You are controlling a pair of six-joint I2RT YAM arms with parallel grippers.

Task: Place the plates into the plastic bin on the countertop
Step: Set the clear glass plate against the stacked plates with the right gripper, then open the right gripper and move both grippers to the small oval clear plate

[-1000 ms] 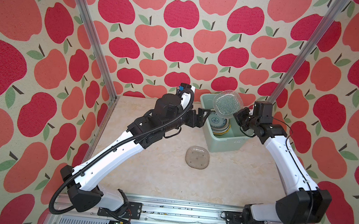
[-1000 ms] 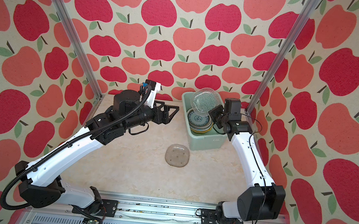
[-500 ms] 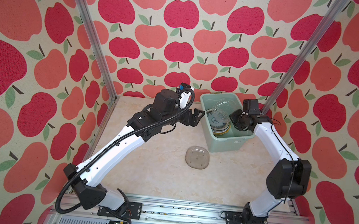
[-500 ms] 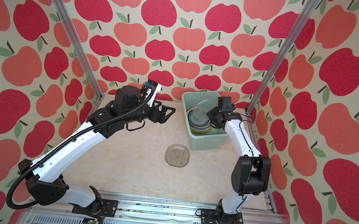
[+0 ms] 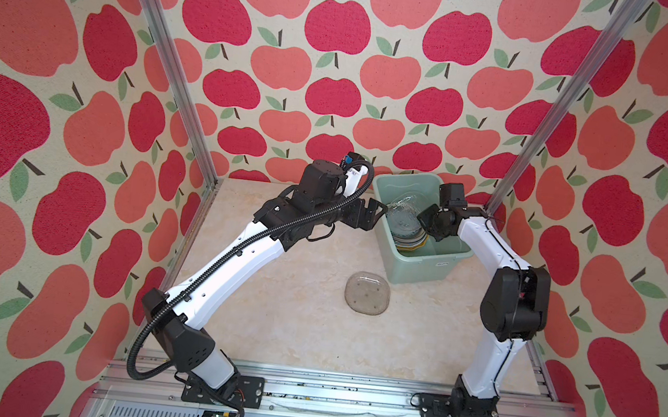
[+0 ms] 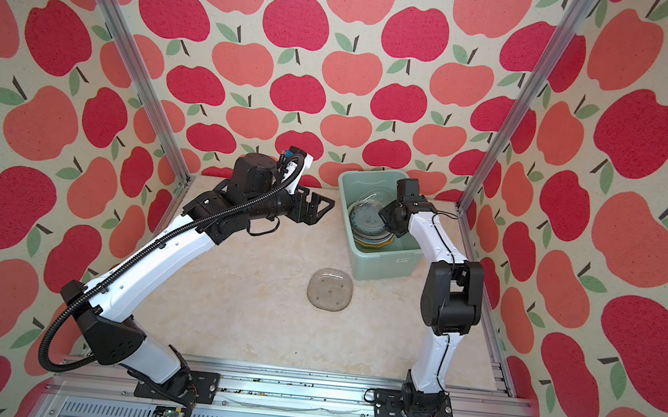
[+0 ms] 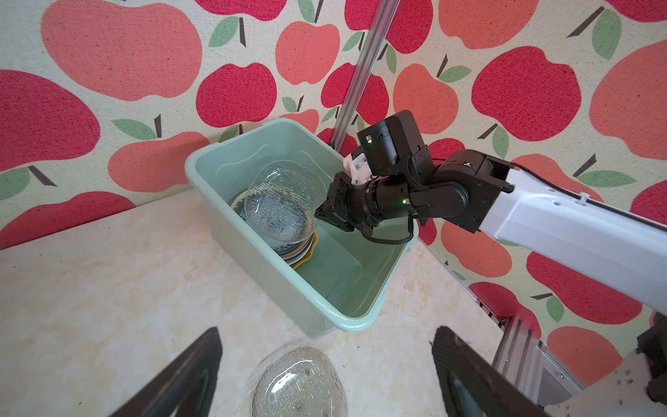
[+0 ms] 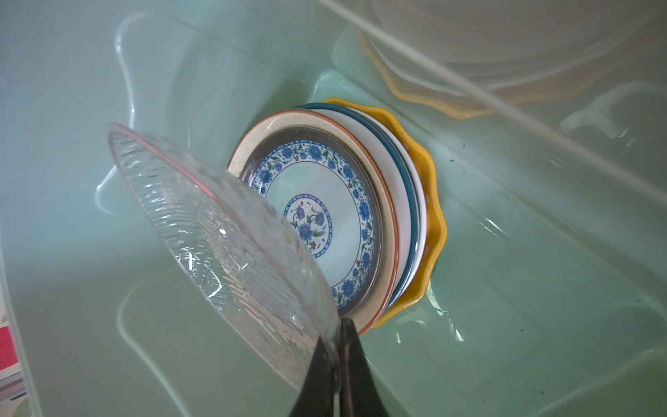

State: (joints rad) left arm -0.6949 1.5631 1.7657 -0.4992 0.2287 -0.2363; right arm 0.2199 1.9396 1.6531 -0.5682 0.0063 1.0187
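Note:
The clear glass plate still hangs tilted above the blue-patterned top plate (image 5: 406,225) (image 8: 316,212), so the robot's right gripper next needs to ease toward the stack, lower the glass plate onto that top plate and release the glass plate's rim.
The pale green plastic bin (image 5: 423,264) (image 6: 385,264) (image 7: 260,267) stands at the back right of the countertop (image 5: 292,318). My right gripper (image 8: 339,325) (image 5: 423,222) (image 7: 319,216) reaches inside it, shut on the rim of a clear glass plate (image 8: 216,231) (image 5: 403,212) (image 7: 281,202). That plate hangs tilted just over a stack of plates (image 5: 408,244): blue-patterned (image 8: 325,216) on top, then cream, white and yellow scalloped (image 8: 433,231). Another clear glass plate (image 5: 366,298) (image 6: 330,290) (image 7: 299,386) lies on the countertop in front of the bin. My left gripper (image 5: 377,213) (image 7: 326,330) is open and empty, left of the bin.
Apple-patterned walls close in the back and both sides. Aluminium posts (image 5: 540,129) stand at the back corners, one right behind the bin. A rail (image 5: 307,386) runs along the front edge. Bare bin floor (image 8: 505,325) lies beside the stack.
My right gripper has brought the clear glass plate down from above the bin's rim into the bin, close over the stack. The left gripper has stayed open beside the bin.

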